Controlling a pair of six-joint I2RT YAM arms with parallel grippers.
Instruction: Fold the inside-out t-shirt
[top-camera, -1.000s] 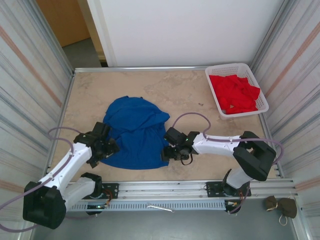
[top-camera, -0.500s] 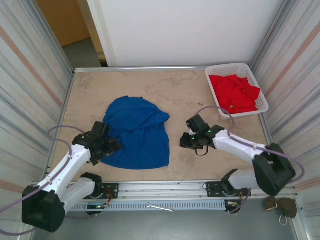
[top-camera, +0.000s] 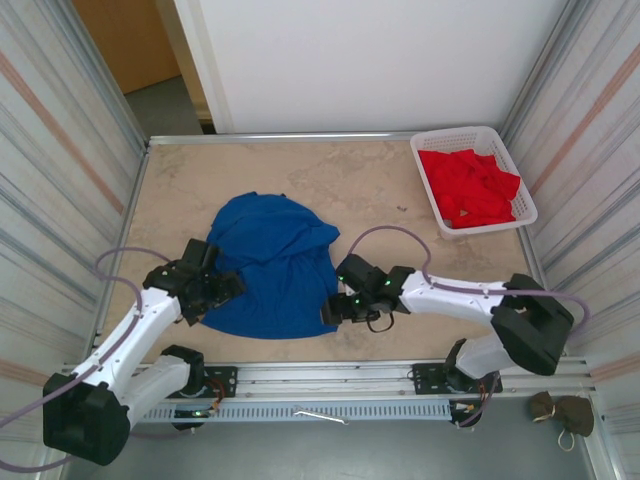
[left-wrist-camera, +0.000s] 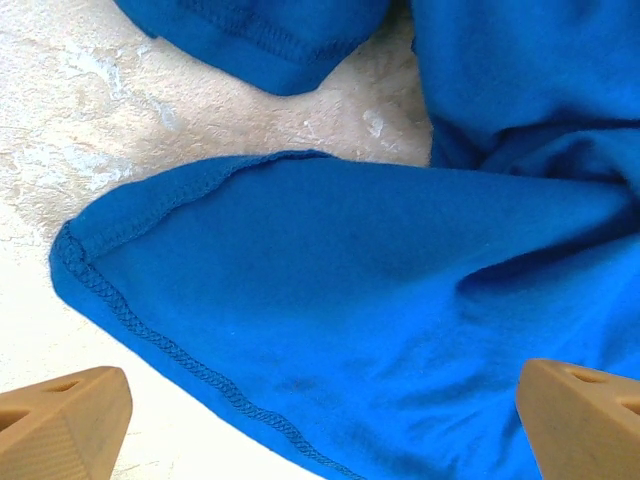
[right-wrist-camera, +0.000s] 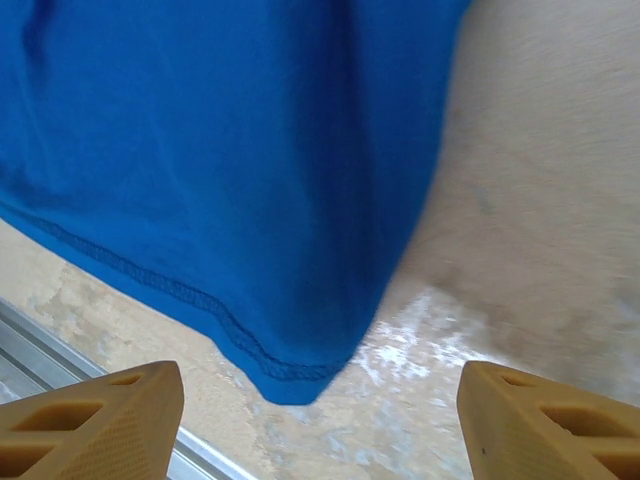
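My right gripper needs to go down over the shirt's hemmed near point (top-camera: 331, 331) (right-wrist-camera: 296, 376) next and close, because that point is below the gripper and already between its spread fingers.
The inside-out t-shirt (top-camera: 270, 265) lies crumpled on the table, royal blue with its stitched hems showing. My left gripper (top-camera: 221, 289) is open at the shirt's left edge. In the left wrist view the shirt (left-wrist-camera: 350, 270) and its hem run between the two tan fingers (left-wrist-camera: 62, 422), and the left gripper (left-wrist-camera: 320, 430) holds nothing. My right gripper (top-camera: 331, 310) is open at the shirt's near right corner. In the right wrist view that corner of the shirt (right-wrist-camera: 290, 380) lies on the table between the spread fingers (right-wrist-camera: 548, 425) of the right gripper (right-wrist-camera: 320, 425), untouched.
A white basket (top-camera: 428, 190) at the back right holds a red garment (top-camera: 470, 188). A metal rail (top-camera: 330, 378) runs along the table's near edge just in front of the right gripper. Ribbed walls close in both sides. Bare tabletop (top-camera: 400, 200) lies behind and right of the shirt.
The right arm swung out to the right, away from the shirt, then came back to its near right corner. Its jaws narrowed and widened again. The left arm barely moved.
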